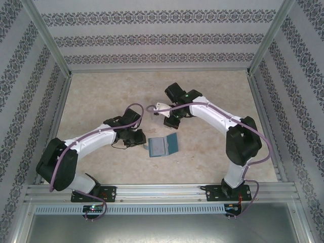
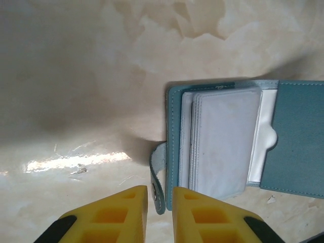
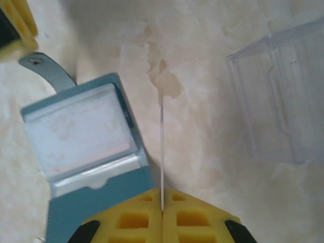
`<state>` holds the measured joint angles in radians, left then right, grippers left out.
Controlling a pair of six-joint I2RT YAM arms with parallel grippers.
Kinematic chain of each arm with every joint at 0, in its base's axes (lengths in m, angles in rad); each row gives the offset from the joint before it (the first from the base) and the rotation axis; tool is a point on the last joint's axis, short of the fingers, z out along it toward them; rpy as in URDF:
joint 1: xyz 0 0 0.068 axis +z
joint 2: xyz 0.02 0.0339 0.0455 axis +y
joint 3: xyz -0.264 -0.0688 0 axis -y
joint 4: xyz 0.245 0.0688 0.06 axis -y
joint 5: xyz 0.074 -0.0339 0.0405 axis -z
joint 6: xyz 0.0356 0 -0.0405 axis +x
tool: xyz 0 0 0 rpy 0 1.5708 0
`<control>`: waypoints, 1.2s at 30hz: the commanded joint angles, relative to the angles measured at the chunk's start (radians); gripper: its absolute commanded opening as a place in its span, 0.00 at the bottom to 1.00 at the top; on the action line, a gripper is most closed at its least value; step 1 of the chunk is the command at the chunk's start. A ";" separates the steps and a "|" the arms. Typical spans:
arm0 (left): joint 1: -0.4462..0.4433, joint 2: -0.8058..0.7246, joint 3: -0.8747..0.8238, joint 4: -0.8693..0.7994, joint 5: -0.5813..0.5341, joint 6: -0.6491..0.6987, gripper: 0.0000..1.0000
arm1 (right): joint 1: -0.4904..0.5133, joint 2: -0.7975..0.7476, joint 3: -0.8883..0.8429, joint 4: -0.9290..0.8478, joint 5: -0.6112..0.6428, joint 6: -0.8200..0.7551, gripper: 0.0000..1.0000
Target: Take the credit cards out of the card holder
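The clear plastic tray's near end [image 1: 158, 118] [image 3: 258, 104] is outward and below, so next I will move my right gripper outward, turn the skewed card parallel, lower it into that end and release it.
The teal card holder [image 1: 163, 146] lies open on the table between the arms, its stack of clear pockets [image 2: 223, 142] facing up. What the pockets hold is too pale to tell. My right gripper [image 3: 162, 203] is shut on a thin pale credit card [image 3: 162, 152], held edge-on just right of the card holder [image 3: 66, 212]; from above that gripper [image 1: 170, 123] hangs behind the holder. My left gripper [image 2: 160, 201] sits at the card holder's [image 2: 296, 142] left edge, jaws slightly apart, with the snap strap [image 2: 158, 177] loose between the tips.
A clear plastic tray [image 3: 283, 96] stands to the right of the held card. The left gripper's yellow finger [image 3: 15, 25] shows beyond the strap [image 3: 50, 73]. Aluminium frame rails and patterned walls enclose the marbled table [image 1: 101, 101].
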<state>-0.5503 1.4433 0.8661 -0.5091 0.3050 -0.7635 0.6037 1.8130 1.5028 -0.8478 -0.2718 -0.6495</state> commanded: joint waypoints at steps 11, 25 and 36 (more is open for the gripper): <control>0.062 -0.081 -0.055 -0.023 -0.028 -0.021 0.21 | -0.036 0.250 0.404 -0.253 0.111 -0.311 0.00; 0.124 -0.123 -0.079 -0.068 -0.029 -0.007 0.21 | -0.050 0.519 0.763 -0.382 0.122 -0.370 0.00; 0.159 -0.143 -0.096 -0.078 -0.025 -0.010 0.21 | -0.053 0.632 0.852 -0.439 0.130 -0.386 0.00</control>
<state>-0.4042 1.3125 0.7780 -0.5503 0.2829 -0.7712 0.5583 2.4214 2.3253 -1.2278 -0.1421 -1.0069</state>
